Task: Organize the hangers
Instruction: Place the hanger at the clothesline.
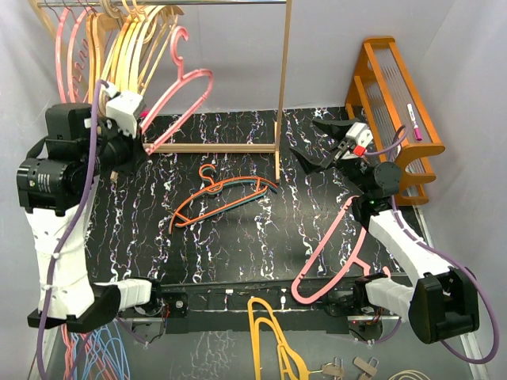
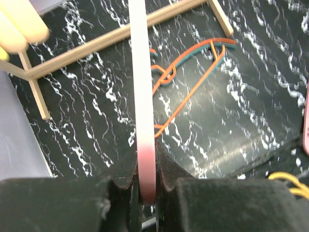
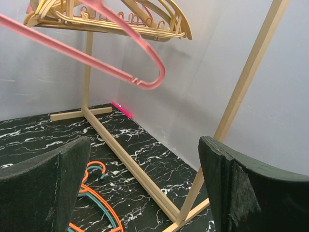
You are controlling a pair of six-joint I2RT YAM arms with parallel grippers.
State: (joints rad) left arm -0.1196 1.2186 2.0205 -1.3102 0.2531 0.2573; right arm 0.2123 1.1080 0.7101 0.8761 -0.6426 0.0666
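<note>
The pink hanger's hook goes outward with my left gripper onto the rack's bar beside the bunch next, then gets released, since that bar lies outward of the gripper.
My left gripper (image 1: pixel 142 131) is shut on a pink hanger (image 1: pixel 187 82) and holds it in the air just right of the rack's hung bunch. In the left wrist view the hanger's flat bar (image 2: pixel 143 96) runs straight up from between the black pads (image 2: pixel 146 162). Several tan, yellow and pink hangers (image 1: pixel 131 36) hang on the rail at the top left. An orange hanger and a teal hanger (image 1: pixel 226 198) lie stacked on the mat's middle. Another pink hanger (image 1: pixel 333 253) lies by the right arm. My right gripper (image 1: pixel 325 149) stands open and empty above the mat, facing the rack (image 3: pixel 145 169).
The wooden rack's post (image 1: pixel 282 87) and base bar (image 1: pixel 222 147) stand at the mat's back. An orange wooden shelf (image 1: pixel 396 95) sits at the back right. A mustard-yellow hanger (image 1: pixel 269 332) lies past the mat's front edge. White walls enclose the mat.
</note>
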